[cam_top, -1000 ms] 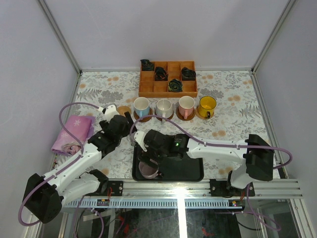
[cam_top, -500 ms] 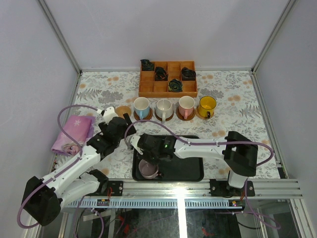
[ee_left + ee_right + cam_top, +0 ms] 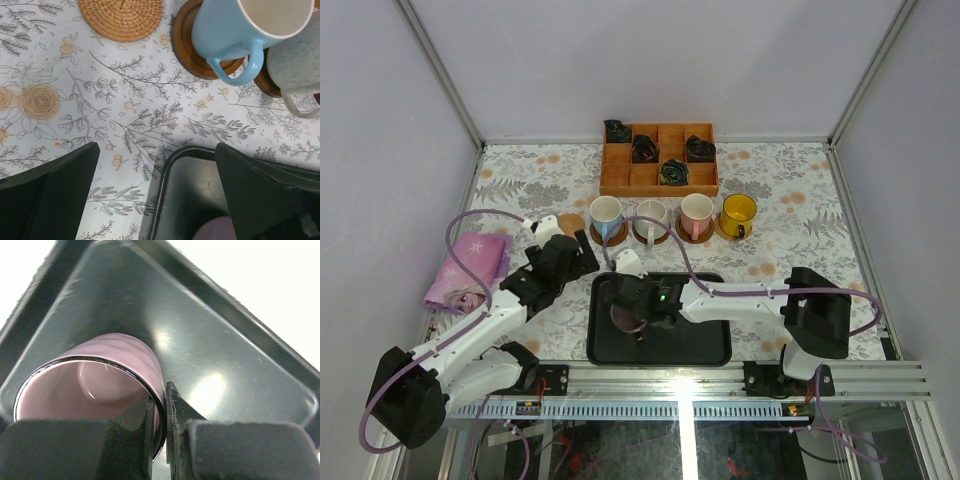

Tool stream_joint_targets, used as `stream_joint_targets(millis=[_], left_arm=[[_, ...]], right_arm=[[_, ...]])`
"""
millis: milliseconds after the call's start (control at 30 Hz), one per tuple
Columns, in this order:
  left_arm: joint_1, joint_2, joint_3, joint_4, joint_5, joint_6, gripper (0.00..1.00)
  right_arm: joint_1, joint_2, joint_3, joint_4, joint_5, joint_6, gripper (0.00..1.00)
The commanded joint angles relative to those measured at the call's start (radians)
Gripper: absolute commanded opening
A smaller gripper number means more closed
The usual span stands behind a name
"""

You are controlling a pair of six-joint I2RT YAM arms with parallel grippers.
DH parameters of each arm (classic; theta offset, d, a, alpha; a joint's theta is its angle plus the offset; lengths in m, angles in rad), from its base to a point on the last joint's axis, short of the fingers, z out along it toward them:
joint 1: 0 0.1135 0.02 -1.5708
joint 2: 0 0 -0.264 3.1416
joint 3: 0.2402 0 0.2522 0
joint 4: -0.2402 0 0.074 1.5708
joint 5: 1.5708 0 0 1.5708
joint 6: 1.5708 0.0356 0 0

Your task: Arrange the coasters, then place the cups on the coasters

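Observation:
I need to swing my open left gripper back over the tray and down onto its dark handle [image 3: 640, 337], because the mauve-grey cup sits in the tray [image 3: 700, 345], off any coaster.
A mauve-grey cup [image 3: 625, 318] is in the black tray [image 3: 700, 345]. My right gripper [image 3: 632, 322] is shut on its rim. In the right wrist view one finger is inside the cup [image 3: 125, 355] and the other outside, at the gripper [image 3: 161, 410]. My left gripper [image 3: 582, 262] hangs open over the tablecloth by the tray's far left corner [image 3: 185, 200], holding nothing [image 3: 156, 160]. The blue cup [image 3: 245, 25] stands on a dark brown coaster [image 3: 182, 42], and the cream cup [image 3: 295, 60] is beside it. A tan woven coaster [image 3: 121, 17] lies bare. Pink [image 3: 696, 213] and yellow [image 3: 738, 212] cups stand on coasters.
An orange wooden grid box [image 3: 659, 158] with dark bundles stands behind the row of cups. A pink cloth [image 3: 468, 270] lies at the table's left edge. Frame posts and walls close in both sides, and a metal rail [image 3: 720, 385] runs along the near edge.
My right gripper has closed on the mauve-grey cup's rim, and the cup has shifted from the tray's near left corner toward its middle left. My left arm barely moved.

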Motion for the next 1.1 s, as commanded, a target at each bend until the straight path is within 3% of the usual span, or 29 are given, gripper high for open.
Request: stream_joint_targets(millis=[0,200,433,467,767,1067], left_arm=[[-0.008,0.005,-0.016,0.093,0.048,0.052,1.0],[-0.064,0.0,-0.025,0.119,0.068,0.091,1.0],[-0.152,0.001,-0.027,0.128,0.111,0.109,1.0],[-0.167,-0.004,-0.03,0.13,0.113,0.11,1.0],[-0.332,-0.088,-0.051,0.145,0.12,0.131,1.0],[-0.373,-0.13,-0.074,0.185,0.297,0.215,1.0]], right_arm=[[-0.022,-0.077,0.002,-0.154,0.335,0.351,0.0],[-0.096,-0.154,-0.102,-0.11,0.245,0.467,0.02],[-0.097,-0.184,-0.105,-0.167,0.233,0.49,0.5],[-0.098,-0.193,-0.108,-0.172,0.234,0.493,0.53],[-0.098,-0.307,-0.122,-0.21,0.284,0.505,0.56],[-0.098,-0.516,-0.153,-0.288,0.435,0.536,0.57]])
